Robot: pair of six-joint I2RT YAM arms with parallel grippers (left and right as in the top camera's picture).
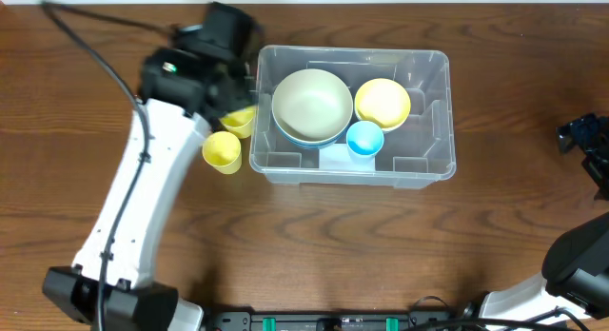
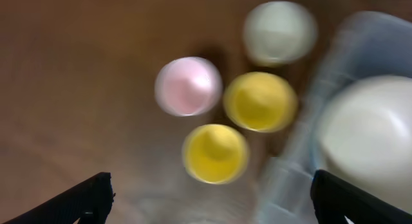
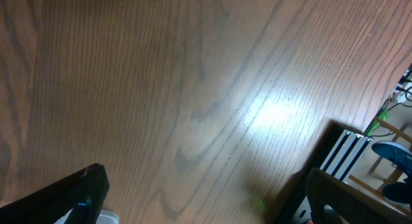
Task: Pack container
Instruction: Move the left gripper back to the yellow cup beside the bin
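Observation:
My left gripper moves back and down next onto the nearer yellow cup's side [image 1: 206,153] facing away from the container [image 1: 423,165], since bare wood leaves that side open.
The clear container [image 1: 423,165] stands mid-table and holds a large pale bowl [image 1: 312,103] nested in a blue one, a yellow bowl [image 1: 383,103] and a small blue cup [image 1: 364,139]. My left gripper [image 1: 217,76] hovers just left of it, open and empty. The blurred left wrist view shows my left gripper [image 2: 211,193] above a pink cup [image 2: 188,86], two yellow cups [image 2: 215,153] [image 2: 260,102] and a pale cup [image 2: 279,32], with the container [image 2: 299,159] wall at the right. My right gripper [image 3: 205,176] is open and empty over bare wood.
Two yellow cups [image 1: 222,151] [image 1: 240,120] show beside the container's left wall; my left arm hides the pink and pale cups from overhead. My right arm [image 1: 590,146] sits at the table's right edge. The table edge [image 3: 322,153] shows in the right wrist view.

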